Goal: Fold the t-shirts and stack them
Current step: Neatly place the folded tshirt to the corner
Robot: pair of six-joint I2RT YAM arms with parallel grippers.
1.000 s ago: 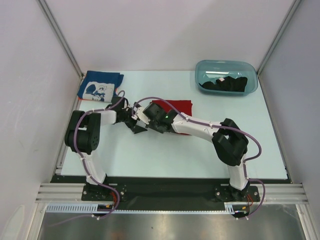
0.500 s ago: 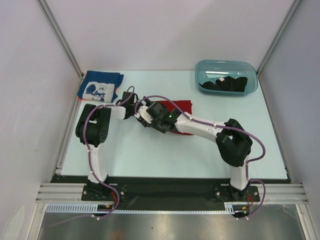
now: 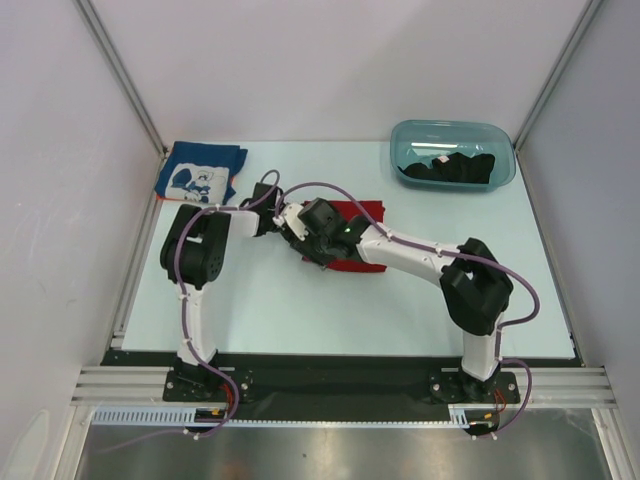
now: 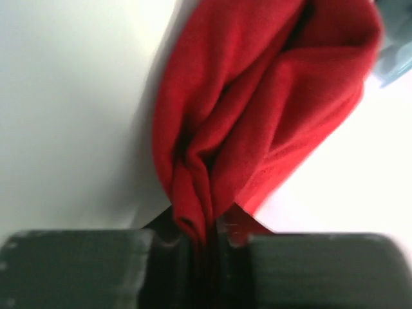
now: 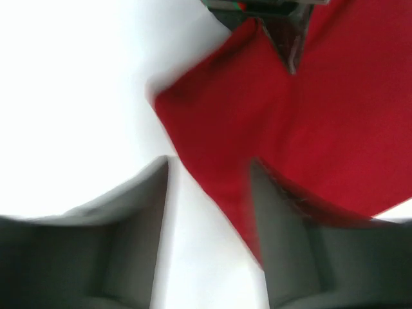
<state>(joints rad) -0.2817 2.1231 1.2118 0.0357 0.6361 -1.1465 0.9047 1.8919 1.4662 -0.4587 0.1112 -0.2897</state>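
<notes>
I need to lift my left gripper, swing it over the blue t-shirt [image 3: 200, 172], lower it and let go, since the blue t-shirt already lies folded, outward of my left gripper and to its left in the top view.
The red t-shirt [image 3: 362, 212] lies on the table's middle, partly under my right arm. In the left wrist view its bunched edge [image 4: 257, 109] runs down into my left gripper [image 4: 206, 239], which is shut on it. My left gripper [image 3: 283, 222] sits at the shirt's left edge. My right gripper [image 3: 306, 245] is right beside it, open; a corner of the red t-shirt [image 5: 270, 122] lies loosely between its fingers [image 5: 138, 212]. The blue t-shirt [image 3: 200, 172] with white print lies folded at the back left. A black t-shirt [image 3: 452, 167] is crumpled in the tub.
The teal plastic tub [image 3: 500, 140] stands at the back right. Grey walls and frame posts close in the table [image 3: 300, 320] on three sides. Both arms reach close together over the table's middle.
My left gripper has shut on the red t-shirt's edge. My right gripper has opened and let the cloth go. Both grippers have shifted right and back toward the shirt.
</notes>
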